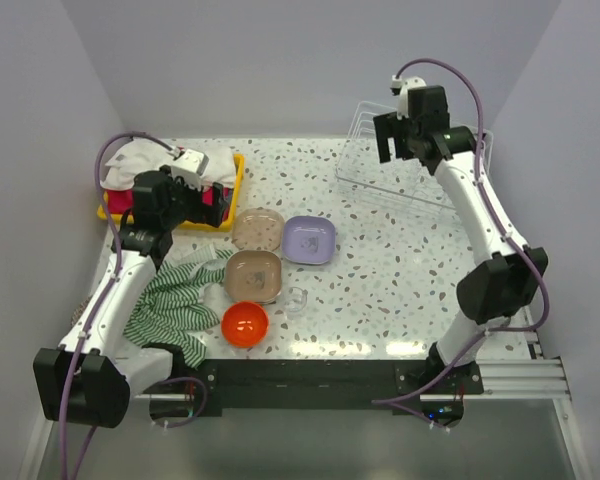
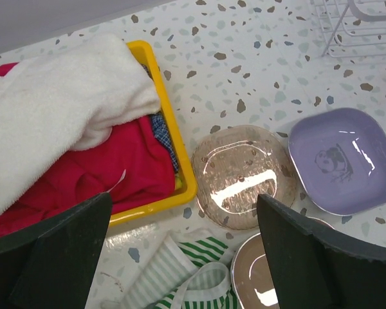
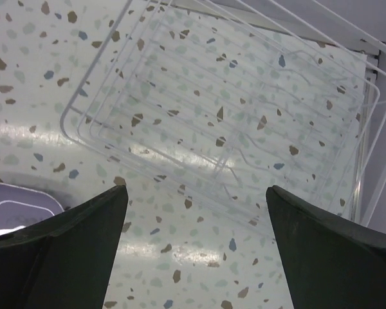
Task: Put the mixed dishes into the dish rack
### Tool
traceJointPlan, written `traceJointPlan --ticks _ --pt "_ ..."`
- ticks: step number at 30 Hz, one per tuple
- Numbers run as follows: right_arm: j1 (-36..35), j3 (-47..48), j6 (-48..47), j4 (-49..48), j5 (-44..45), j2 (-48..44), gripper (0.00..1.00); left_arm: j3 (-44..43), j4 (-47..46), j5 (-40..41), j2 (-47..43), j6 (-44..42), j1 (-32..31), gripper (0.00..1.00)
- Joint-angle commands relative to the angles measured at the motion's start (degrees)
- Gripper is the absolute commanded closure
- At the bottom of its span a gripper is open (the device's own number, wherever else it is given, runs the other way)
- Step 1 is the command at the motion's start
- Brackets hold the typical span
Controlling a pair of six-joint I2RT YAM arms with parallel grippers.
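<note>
The rack stands crooked, so my right gripper will next move down and to the left in the top view, onto the rack's end wire nearest the tray point(image 3: 92, 67).
The dishes lie left of the table's middle: a clear tan plate point(image 1: 258, 228), a lilac square plate point(image 1: 310, 240), a brown plate point(image 1: 253, 275), an orange bowl point(image 1: 245, 323) and a small clear glass point(image 1: 296, 299). No speckled bowl or beige cup is in view. The white wire dish rack point(image 1: 380, 175) stands empty at the back right. My left gripper point(image 1: 220, 207) is open and empty, above the tray's right edge; its view shows the tan plate point(image 2: 241, 175), lilac plate point(image 2: 347, 161) and brown plate point(image 2: 264, 273). My right gripper point(image 1: 400, 150) is open and empty, high above the rack point(image 3: 244, 109).
A yellow tray point(image 1: 235, 190) of white and red towels point(image 2: 64, 116) stands at the back left. A green striped cloth point(image 1: 175, 300) lies left of the brown plate, also in the left wrist view point(image 2: 180, 283). Grey walls close in three sides.
</note>
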State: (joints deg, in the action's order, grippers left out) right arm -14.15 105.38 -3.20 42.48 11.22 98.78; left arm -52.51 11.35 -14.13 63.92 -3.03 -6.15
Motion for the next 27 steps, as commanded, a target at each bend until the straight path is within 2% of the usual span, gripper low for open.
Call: traceJointPlan --ticks 1,4,7,11,16,21,27 --pt "-2.89 8.33 4.96 -0.20 3.53 8.33 0.08 -1.28 3.41 2.25 -0.73 1.35 -0.09 0.00" --pt "-6.05 12.03 6.28 -1.34 8.71 12.12 0.11 -0.84 5.34 5.50 -1.34 2.59 0.00 0.00" --pt "-9.13 14.32 6.89 -3.28 13.63 16.17 0.14 0.65 6.66 4.56 -3.35 5.22 2.02 0.00" --pt "-10.37 20.72 12.15 -1.62 14.70 23.54 0.19 2.94 8.41 4.03 -4.77 6.01 5.17 0.01" --pt "-11.60 27.06 13.92 -1.87 15.50 30.23 0.28 5.40 9.91 2.27 -5.74 6.54 8.26 0.02" --pt "-12.74 33.30 15.07 -3.01 19.01 35.60 0.44 5.14 12.37 1.48 -5.65 7.16 11.34 0.02" --pt "-13.18 34.19 17.26 -3.55 22.08 38.85 0.47 4.00 13.60 1.04 -5.04 6.54 11.60 0.02"
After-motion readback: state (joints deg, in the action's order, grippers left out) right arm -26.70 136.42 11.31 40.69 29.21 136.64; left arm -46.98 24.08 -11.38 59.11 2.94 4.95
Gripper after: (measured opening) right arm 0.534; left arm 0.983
